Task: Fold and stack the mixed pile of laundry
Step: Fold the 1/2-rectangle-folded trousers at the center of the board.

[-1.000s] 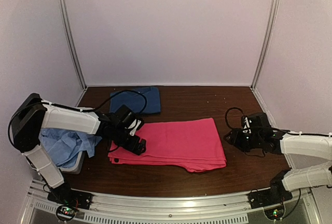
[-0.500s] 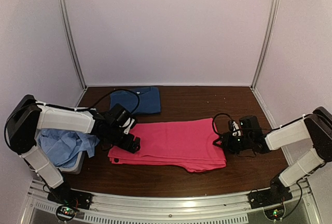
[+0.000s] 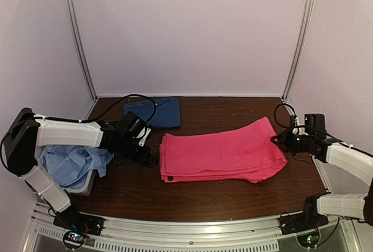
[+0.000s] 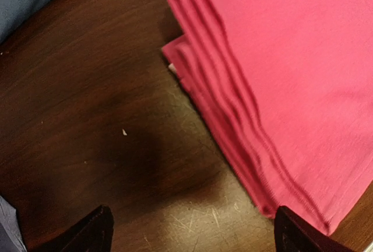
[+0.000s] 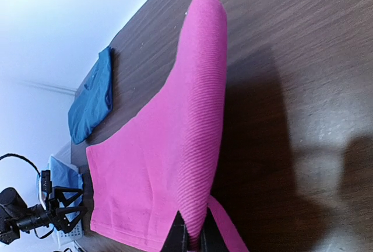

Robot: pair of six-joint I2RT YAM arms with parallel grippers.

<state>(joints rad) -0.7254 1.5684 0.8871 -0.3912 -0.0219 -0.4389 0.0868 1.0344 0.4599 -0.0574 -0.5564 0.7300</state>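
Observation:
The trousers (image 3: pixel 221 150) lie long, so I will next move my right gripper across them to the trousers' stacked edge (image 3: pixel 164 151), to the gripper's left in the top view, and release.
The magenta-pink trousers lie folded in layers mid-table, their right edge raised. My right gripper (image 3: pixel 284 140) is shut on that edge; in the right wrist view the cloth (image 5: pixel 163 164) rises from between the closed fingers (image 5: pixel 192 237). My left gripper (image 3: pixel 148 157) stands open over bare wood just left of the trousers' stacked left edge (image 4: pixel 233 118), its fingertips (image 4: pixel 93 234) holding nothing. The dark blue T-shirt (image 3: pixel 154 112) lies folded at the back left. The pale light-blue cloth (image 3: pixel 73 164) is heaped at the far left under the left arm.
A white basket (image 3: pixel 81 188) stands at the table's left edge under the light-blue cloth. The enclosure's walls and two metal corner posts (image 3: pixel 78 36) close in the back and sides. A black cable loops above each wrist.
My right gripper has shut on the pink trousers' right edge and drawn back to the right, lifting it. The whole pair of trousers has slid right, away from my left gripper, which has stayed open.

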